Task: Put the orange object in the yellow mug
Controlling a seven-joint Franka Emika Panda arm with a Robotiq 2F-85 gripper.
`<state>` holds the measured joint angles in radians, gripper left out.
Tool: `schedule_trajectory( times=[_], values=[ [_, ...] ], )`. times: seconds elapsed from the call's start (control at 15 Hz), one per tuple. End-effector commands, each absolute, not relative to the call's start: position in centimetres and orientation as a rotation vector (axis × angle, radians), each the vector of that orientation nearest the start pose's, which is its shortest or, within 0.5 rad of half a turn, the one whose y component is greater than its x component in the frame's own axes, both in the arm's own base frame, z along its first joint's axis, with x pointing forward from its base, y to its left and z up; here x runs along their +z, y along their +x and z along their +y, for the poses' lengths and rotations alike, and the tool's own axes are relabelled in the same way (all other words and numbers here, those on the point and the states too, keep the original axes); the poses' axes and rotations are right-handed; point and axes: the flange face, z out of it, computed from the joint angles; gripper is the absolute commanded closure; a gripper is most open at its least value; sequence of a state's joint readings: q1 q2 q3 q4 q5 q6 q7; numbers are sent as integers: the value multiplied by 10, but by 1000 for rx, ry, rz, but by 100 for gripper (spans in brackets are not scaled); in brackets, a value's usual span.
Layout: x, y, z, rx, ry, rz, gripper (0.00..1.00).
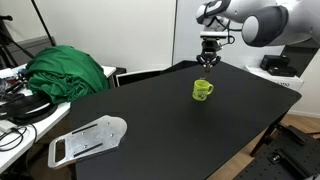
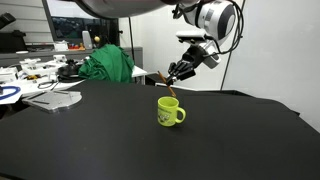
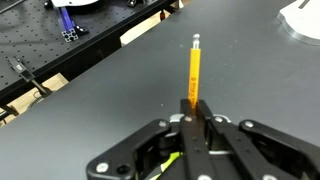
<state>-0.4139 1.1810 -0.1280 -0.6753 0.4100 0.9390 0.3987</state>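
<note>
The orange object already slants toward the mug's rim, so my gripper must next move down to the yellow mug's opening (image 2: pixel 168 101) below and release the object inside.
My gripper (image 3: pixel 192 108) is shut on the orange object (image 3: pixel 194 72), a thin orange stick that juts out past the fingertips in the wrist view. In both exterior views the gripper (image 1: pixel 207 60) (image 2: pixel 178 76) hangs in the air just above and slightly behind the yellow mug (image 1: pixel 202 90) (image 2: pixel 169 111), which stands upright on the black table with its handle to the side. The stick (image 2: pixel 169 86) slants down from the fingers toward the mug's rim. A sliver of yellow-green shows under the fingers in the wrist view (image 3: pixel 170 160).
A green cloth heap (image 1: pixel 68 70) (image 2: pixel 108 64) lies at the table's far side. A silver flat plate (image 1: pixel 88 138) (image 2: pixel 52 98) lies on the black table (image 1: pixel 180 125). Cluttered benches with cables stand beyond the table edge (image 1: pixel 20 100).
</note>
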Motion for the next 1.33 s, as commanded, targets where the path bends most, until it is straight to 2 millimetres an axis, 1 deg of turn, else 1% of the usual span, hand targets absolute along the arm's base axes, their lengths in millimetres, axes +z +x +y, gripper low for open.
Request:
schedule_trajectory(
  times=[0.0,0.4,0.6,1.2,1.27],
  values=[
    [223,631,-266,1276,-2301,1082,98],
    [207,631,-262,1298,-2289,1080,98],
    [197,631,-260,1305,-2282,1077,98],
    [153,628,-270,1278,-2260,1113,98],
    [155,629,-267,1279,-2263,1097,66]
  ],
)
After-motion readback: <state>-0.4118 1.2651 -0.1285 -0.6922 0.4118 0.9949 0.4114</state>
